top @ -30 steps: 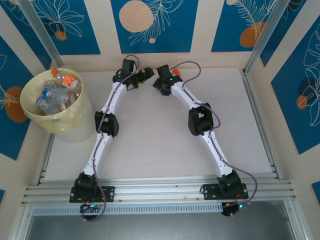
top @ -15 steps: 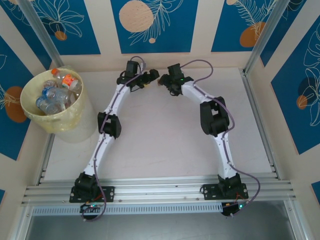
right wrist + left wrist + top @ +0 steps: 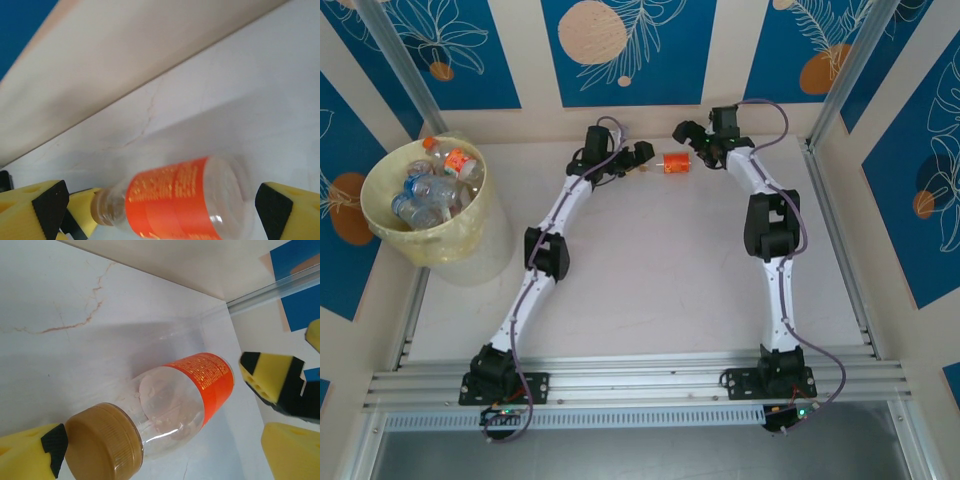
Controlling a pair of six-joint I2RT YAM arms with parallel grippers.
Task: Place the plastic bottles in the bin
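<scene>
The bottle is slanted between my right gripper's fingers, so next my right gripper should turn to straddle the bottle's sides and go down over the orange label (image 3: 677, 163) (image 3: 172, 200).
One plastic bottle (image 3: 675, 164) with an orange label lies on its side on the table near the back wall, between my two grippers. In the left wrist view its gold cap (image 3: 102, 445) points at the camera and the left gripper (image 3: 160, 460) stands open around the cap end without touching it. In the right wrist view the bottle (image 3: 185, 200) lies between the wide-apart fingers of my open right gripper (image 3: 165, 220), base end nearest. From above, the left gripper (image 3: 645, 160) is just left of the bottle and the right gripper (image 3: 692, 142) just right. The bin (image 3: 380, 232) at the far left holds several bottles (image 3: 435, 185).
The back wall (image 3: 650, 118) runs close behind the bottle and both grippers. An upright metal post (image 3: 840, 85) stands at the back right corner. A metal rail (image 3: 640, 380) crosses the near edge where the arm bases sit.
The right gripper has opened and drawn back to the right, leaving the orange-labelled bottle lying on the table. The left arm has reached further right, up to the bottle's cap end.
</scene>
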